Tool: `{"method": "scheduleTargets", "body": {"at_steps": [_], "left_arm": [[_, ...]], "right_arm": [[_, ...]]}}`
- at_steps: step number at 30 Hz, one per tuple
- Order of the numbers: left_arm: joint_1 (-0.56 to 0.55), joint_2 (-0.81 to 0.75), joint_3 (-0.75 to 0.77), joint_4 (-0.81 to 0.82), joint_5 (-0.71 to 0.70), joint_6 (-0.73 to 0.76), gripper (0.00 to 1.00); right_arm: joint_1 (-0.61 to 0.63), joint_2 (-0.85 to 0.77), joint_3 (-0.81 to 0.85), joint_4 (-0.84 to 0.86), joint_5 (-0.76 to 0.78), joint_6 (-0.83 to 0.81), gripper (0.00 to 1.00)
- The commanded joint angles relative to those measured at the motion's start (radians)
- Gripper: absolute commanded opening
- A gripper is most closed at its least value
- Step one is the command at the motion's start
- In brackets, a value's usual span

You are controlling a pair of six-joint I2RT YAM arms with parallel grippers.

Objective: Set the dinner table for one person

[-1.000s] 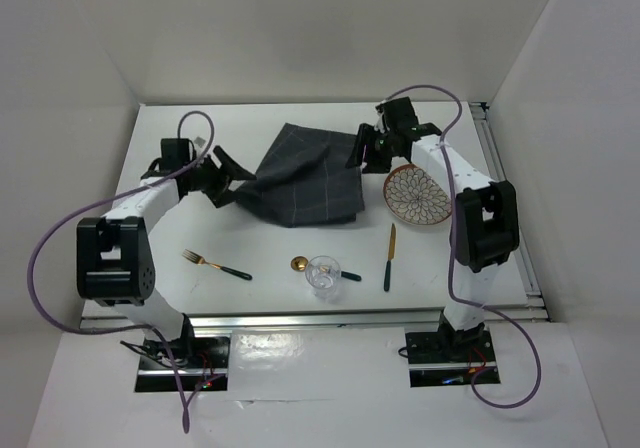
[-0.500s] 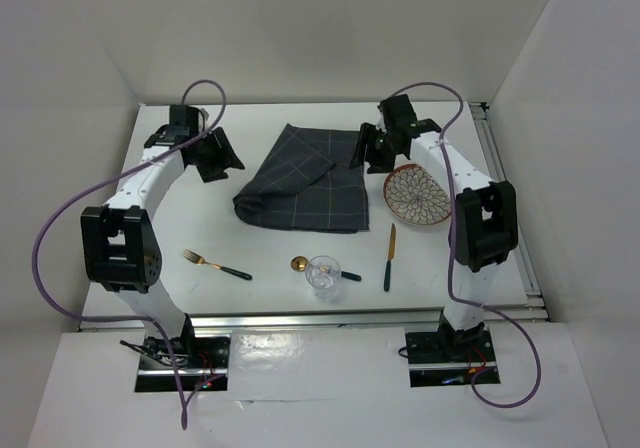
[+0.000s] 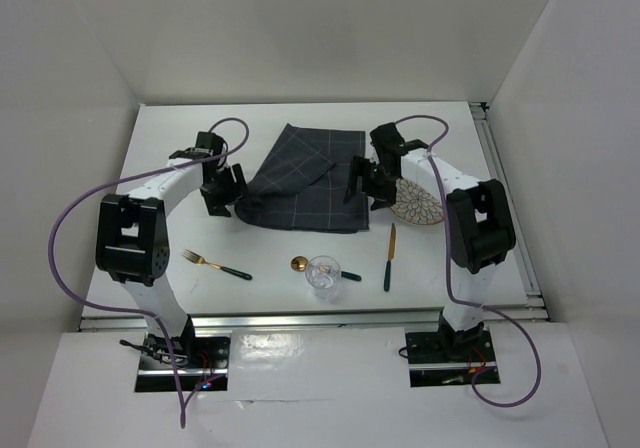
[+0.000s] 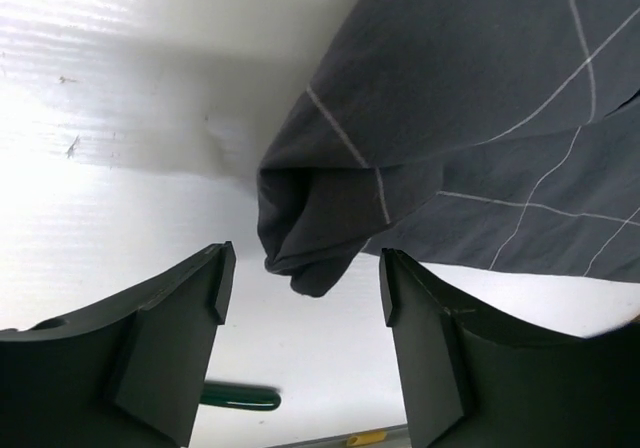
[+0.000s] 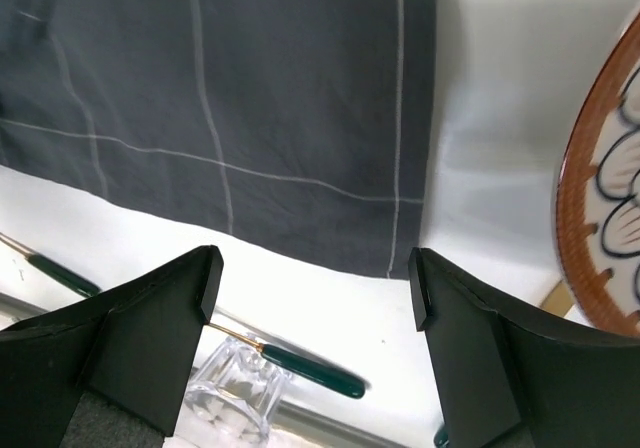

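Note:
I will next bring my right gripper down and back to straddle the cloth's near corner by the plate [image 5: 396, 260], since that corner is flat and uncovered below it.
The white dinner table [image 3: 180, 128] carries a dark grey cloth [image 3: 305, 183] with pale grid lines, spread at the middle back. My left gripper [image 3: 222, 190] is open and empty at the cloth's left corner. In the left wrist view the cloth [image 4: 480, 88] ends in a bunched corner [image 4: 310, 238] just ahead of the open left gripper [image 4: 300, 288]. My right gripper [image 3: 362, 190] is open and empty over the cloth's near right corner. In the right wrist view the cloth [image 5: 250, 98] lies just beyond the open right gripper [image 5: 315, 283].
A patterned plate [image 3: 420, 200] with a brown rim lies right of the cloth; its edge shows in the right wrist view [image 5: 605, 228]. Near the front are a fork [image 3: 215, 264], a gold spoon [image 3: 300, 264], a glass [image 3: 322, 274] and a knife [image 3: 389, 256].
My left gripper left the cloth's left corner, swung back and left, then returned to that corner. My right gripper moved from the cloth's far right corner to its near right corner. The cloth lies flatter.

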Motion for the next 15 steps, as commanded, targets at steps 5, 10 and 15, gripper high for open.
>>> {"method": "scheduleTargets", "body": {"at_steps": [5, 10, 15], "left_arm": [[-0.015, 0.039, 0.059, 0.021, -0.028, 0.032, 0.58], [-0.036, 0.025, 0.079, 0.001, -0.074, 0.069, 0.62], [-0.115, 0.02, 0.12, -0.045, -0.218, 0.123, 0.76]], "right_arm": [[0.034, 0.044, -0.056, 0.018, -0.013, 0.044, 0.88], [0.034, 0.062, -0.065, 0.029, -0.002, 0.064, 0.88], [0.034, 0.083, -0.065, 0.049, -0.013, 0.064, 0.88]]}}
